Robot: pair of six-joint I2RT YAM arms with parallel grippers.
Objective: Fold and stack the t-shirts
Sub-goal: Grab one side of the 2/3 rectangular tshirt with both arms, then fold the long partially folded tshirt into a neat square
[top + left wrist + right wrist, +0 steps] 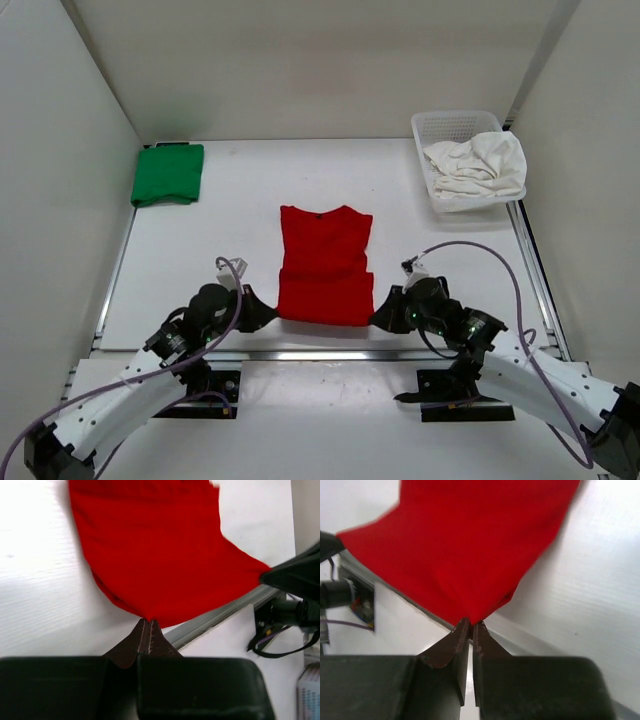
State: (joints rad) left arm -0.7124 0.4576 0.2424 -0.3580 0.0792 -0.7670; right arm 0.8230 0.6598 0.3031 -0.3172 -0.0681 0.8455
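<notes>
The corner pinched by my right gripper goes outward over the red t-shirt [323, 262] next, toward the t-shirt's shoulder nearest the basket. My right gripper then releases it, as the t-shirt's collar half lies flat.
The red t-shirt [323, 262] lies in the middle of the table, collar toward the back, its lower part lifted off the table. My left gripper [272, 314] is shut on its near left corner [145, 614]. My right gripper [377, 317] is shut on the near right corner [470, 616]. Both corners hang pinched at the fingertips in the wrist views. A folded green t-shirt [167, 173] rests at the back left. The white t-shirt [477, 163] lies crumpled in the mesh basket at the back right.
The white mesh basket [440, 126] stands at the back right corner. A metal rail [300, 354] runs along the table's near edge just in front of both grippers. White walls enclose the table on three sides.
</notes>
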